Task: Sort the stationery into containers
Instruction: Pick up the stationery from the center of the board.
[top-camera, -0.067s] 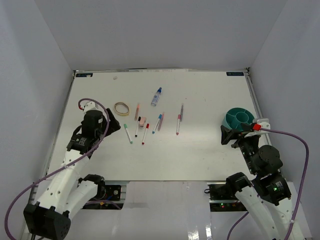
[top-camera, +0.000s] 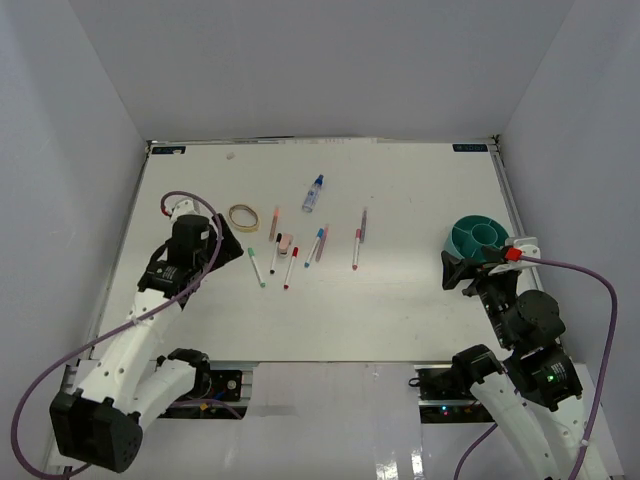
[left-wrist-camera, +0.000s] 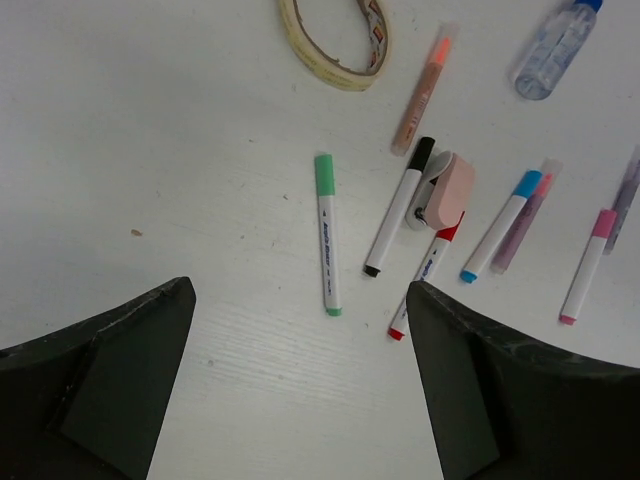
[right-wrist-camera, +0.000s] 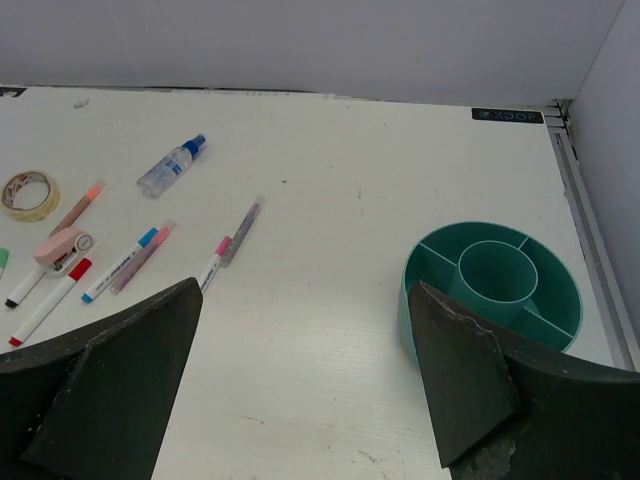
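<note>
The yellowish tape ring (top-camera: 242, 216) lies flat with its hole open, so my left gripper should next lower outward, straddle the ring's rim farthest from the bottle and close.
The stationery lies loose left of the table's centre: a yellowish tape ring (top-camera: 242, 216) (left-wrist-camera: 335, 45), a blue-capped clear bottle (top-camera: 313, 193) (left-wrist-camera: 553, 45), a pink gadget (top-camera: 285, 242) (left-wrist-camera: 450, 190) and several pens. Among them are a green-capped pen (left-wrist-camera: 326, 235), a red-capped one (left-wrist-camera: 425, 275) and a pink-capped one (left-wrist-camera: 587, 265). My left gripper (top-camera: 225, 243) (left-wrist-camera: 300, 290) hangs open just left of the pens, holding nothing. The teal divided bowl (top-camera: 478, 240) (right-wrist-camera: 492, 285) stands at the right. My right gripper (top-camera: 472, 272) (right-wrist-camera: 307, 288) is open and empty at the bowl's near-left side.
A thin dark gap (top-camera: 320, 142) runs along the table's far edge, with grey walls on three sides. A black label (right-wrist-camera: 507, 115) sits at the far right corner. Bare white tabletop (top-camera: 410, 290) lies between the pens and the bowl.
The left arm has shifted slightly; the stationery, the bowl and the right arm stand as before.
</note>
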